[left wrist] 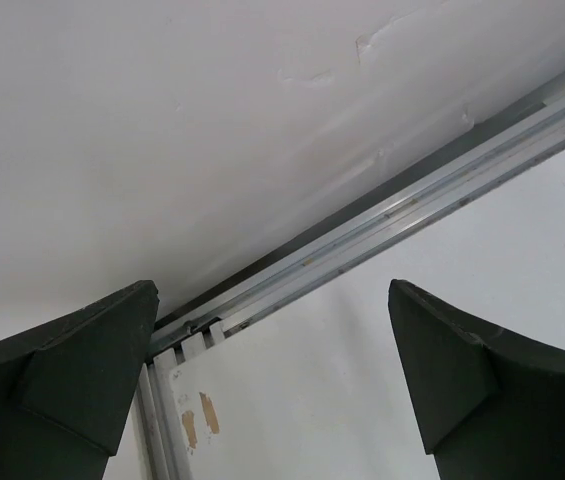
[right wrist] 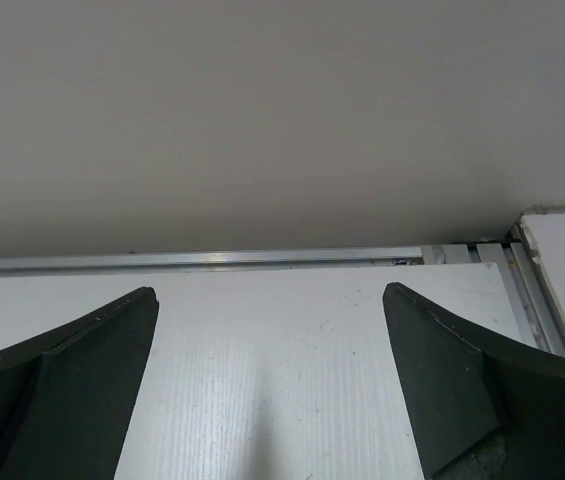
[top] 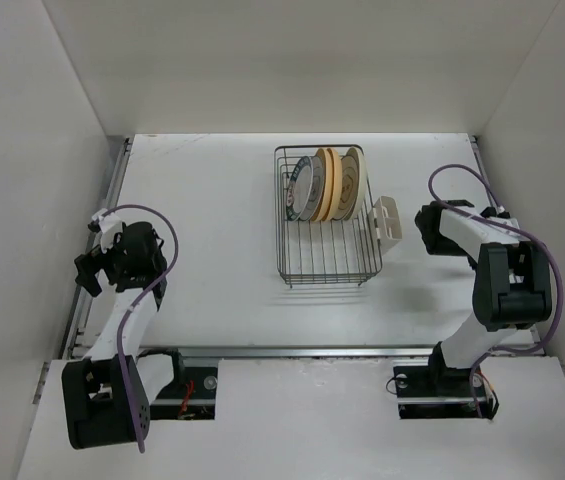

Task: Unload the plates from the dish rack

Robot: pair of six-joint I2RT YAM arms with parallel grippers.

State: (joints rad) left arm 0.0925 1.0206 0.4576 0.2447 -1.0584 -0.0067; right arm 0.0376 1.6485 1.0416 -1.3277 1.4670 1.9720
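Observation:
My right gripper is to go outward and left in the top view onto the plate's upper rim (top: 361, 163), as the cream plate ends the row by the cutlery holder (top: 388, 219).
The dark wire dish rack (top: 327, 250) stands at the table's middle. Plates stand on edge in its far half: a teal-rimmed patterned one (top: 305, 190) at the left, two yellow-orange ones, and a cream one (top: 352, 180) at the right. I cannot separate a thin-rimmed white plate among them. A cream cutlery holder (top: 388, 219) hangs on the rack's right side. My left gripper (top: 86, 270) is open and empty at the table's left edge, as the left wrist view (left wrist: 272, 390) also shows. My right gripper (top: 428, 228) is open and empty just right of the holder, and its wrist view (right wrist: 272, 390) shows only table between the jaws.
White walls close in the table at the back and both sides. A metal rail (left wrist: 392, 215) runs along the left edge, and another one (right wrist: 212, 260) along the wall ahead of the right gripper. The rack's near half holds no plates.

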